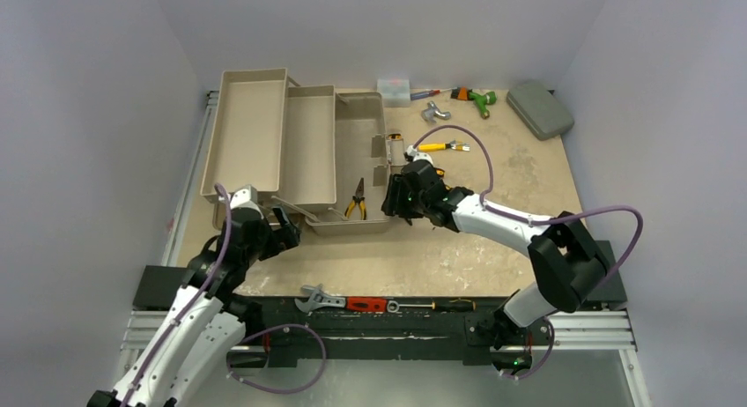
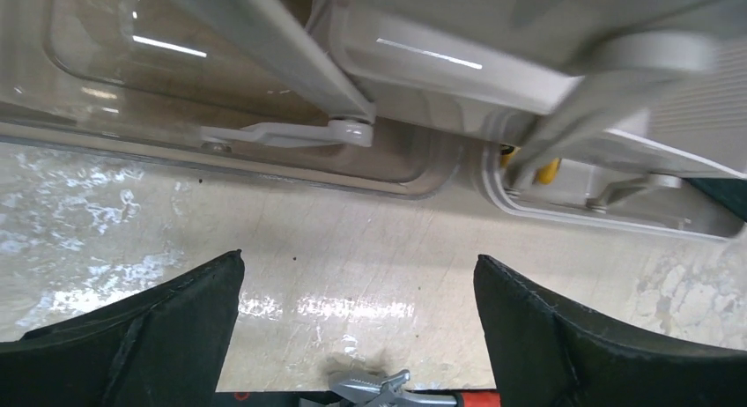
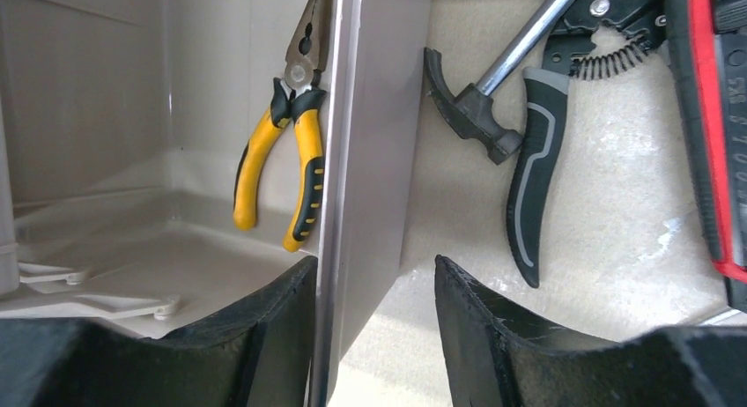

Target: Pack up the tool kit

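Observation:
The box's side is between my right gripper's fingers, so next my right gripper will go up, then move past the black-handled pliers and down onto the red tool.
The tan toolbox (image 1: 313, 143) stands open at the left middle of the table with its trays folded out to the left. Yellow-handled pliers (image 1: 355, 200) lie in its bottom and also show in the right wrist view (image 3: 282, 143). My right gripper (image 1: 394, 200) is open, with its jaws either side of the box's right wall (image 3: 370, 116). The inner finger (image 3: 264, 328) touches the wall and the outer one stands apart. My left gripper (image 1: 284, 226) is open and empty over bare table (image 2: 357, 262) by the box's front left, facing the smoky lid (image 2: 176, 72).
Just outside the wall lie a hammer (image 3: 476, 107), black-handled pliers (image 3: 537, 178) and a red tool (image 3: 705, 116). A red-handled wrench (image 1: 348, 301) and a screwdriver (image 1: 432, 305) lie at the front edge. A yellow screwdriver (image 1: 445, 146), green tool (image 1: 473, 97), clear box (image 1: 394, 90) and grey case (image 1: 539, 108) sit farther back.

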Controlling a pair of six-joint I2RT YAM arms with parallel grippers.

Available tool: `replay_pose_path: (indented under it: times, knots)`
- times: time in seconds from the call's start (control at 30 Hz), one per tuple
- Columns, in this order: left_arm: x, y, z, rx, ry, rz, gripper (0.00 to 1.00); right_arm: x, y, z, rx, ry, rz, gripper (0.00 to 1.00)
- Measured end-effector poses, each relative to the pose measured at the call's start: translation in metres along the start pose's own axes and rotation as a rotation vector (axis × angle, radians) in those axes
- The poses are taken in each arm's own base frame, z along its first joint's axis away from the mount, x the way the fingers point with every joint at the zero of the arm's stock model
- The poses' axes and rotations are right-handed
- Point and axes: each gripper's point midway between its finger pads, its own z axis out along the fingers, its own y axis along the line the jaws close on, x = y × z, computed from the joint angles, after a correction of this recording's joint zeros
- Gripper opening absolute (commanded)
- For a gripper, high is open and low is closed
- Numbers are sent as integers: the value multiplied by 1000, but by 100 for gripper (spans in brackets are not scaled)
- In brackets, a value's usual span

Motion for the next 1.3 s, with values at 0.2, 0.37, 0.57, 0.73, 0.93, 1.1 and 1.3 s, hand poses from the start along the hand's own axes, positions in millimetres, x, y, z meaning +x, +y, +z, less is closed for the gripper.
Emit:
replay_pose_path:
  times: [0.2, 0.37, 0.57, 0.73, 0.93, 1.1, 1.3]
  knots:
    - [-23, -12, -37, 85, -94, 8, 98, -32, -6, -21, 24, -41, -62, 69]
    - [-25, -25, -53, 142, -75, 41, 97, -80, -22, -53, 81, -175, -126, 76]
    - [-28, -52, -67, 197, -4, 147, 97, -104, -71, -58, 188, -205, -134, 73]
    - [-37, -69, -77, 266, -16, 193, 97, -89, -102, -32, 262, -105, -162, 74]
    - [-40, -79, -83, 323, -19, 242, 97, -66, -117, 5, 304, 26, -197, 69]
    - [-47, -84, -93, 350, -47, 268, 97, -46, -130, 22, 334, 104, -198, 63]
    - [-54, -83, -108, 375, -86, 294, 98, -36, -142, 33, 376, 146, -198, 38]
